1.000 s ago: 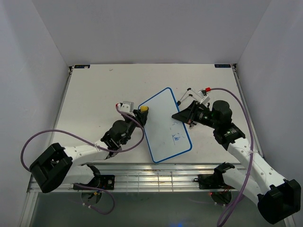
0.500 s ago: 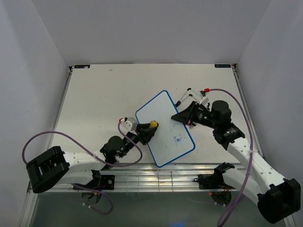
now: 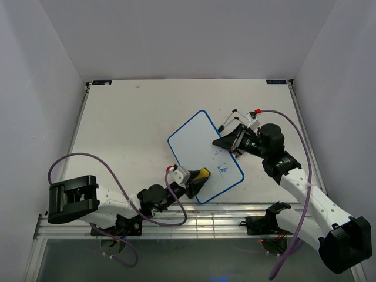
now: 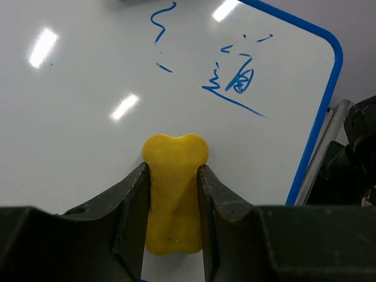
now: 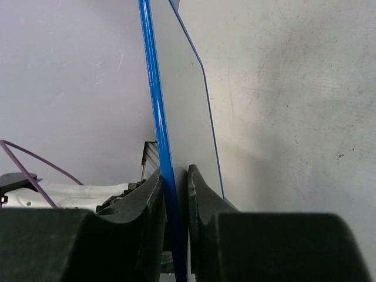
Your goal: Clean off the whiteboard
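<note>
My left gripper slides slightly across the whiteboard next, then lifts off and lowers onto empty table to the left in the top view.
The whiteboard (image 3: 202,154), white with a thin blue rim, lies tilted near the table's middle and carries blue scribbles (image 3: 222,169) toward its near right corner. My left gripper (image 3: 200,178) is shut on a yellow peanut-shaped eraser (image 4: 174,194), which presses on the board's near left part (image 4: 82,135), below and left of the scribbles (image 4: 235,82). My right gripper (image 3: 230,143) is shut on the board's right rim (image 5: 160,141), seen edge-on between its fingers (image 5: 202,200).
The pale table (image 3: 123,123) lies between white side walls. A metal rail (image 3: 194,222) runs along the near edge by the arm bases. A purple cable (image 3: 88,161) loops from the left arm.
My left gripper has slid the eraser down the board's left side toward its near edge. The board has shifted slightly. The right gripper has held its grip on the rim.
</note>
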You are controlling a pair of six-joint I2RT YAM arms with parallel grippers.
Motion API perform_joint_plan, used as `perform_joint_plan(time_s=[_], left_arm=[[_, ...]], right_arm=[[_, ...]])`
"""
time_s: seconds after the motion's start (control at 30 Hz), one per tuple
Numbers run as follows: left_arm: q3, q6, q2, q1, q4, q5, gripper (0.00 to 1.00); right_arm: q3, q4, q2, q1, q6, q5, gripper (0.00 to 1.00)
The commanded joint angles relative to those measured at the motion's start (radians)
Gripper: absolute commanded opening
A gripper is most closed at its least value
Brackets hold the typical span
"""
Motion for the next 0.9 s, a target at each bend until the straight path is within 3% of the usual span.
perform_joint_plan(time_s=[0.0, 0.33, 0.53, 0.73, 0.87], left_arm=[[0.040, 0.037, 0.065, -0.052, -0.074, -0.032, 0.00], [0.101, 0.059, 0.091, -0.090, -0.105, 0.023, 0.00], [0.115, 0.056, 0.060, -0.095, -0.151, 0.069, 0.00], [0.049, 0.020, -0.084, -0.086, -0.159, -0.069, 0.00], [0.017, -0.074, -0.181, -0.022, -0.237, -0.144, 0.00]], right_arm=[[0.065, 0.238, -0.030, 0.015, 0.161, -0.043, 0.08], [0.055, 0.222, -0.026, 0.015, 0.133, -0.017, 0.08], [0.071, 0.137, -0.009, 0.012, 0.026, 0.056, 0.08], [0.062, 0.098, 0.040, -0.008, -0.114, 0.095, 0.08], [0.054, 0.101, 0.073, -0.030, -0.170, 0.115, 0.08]])
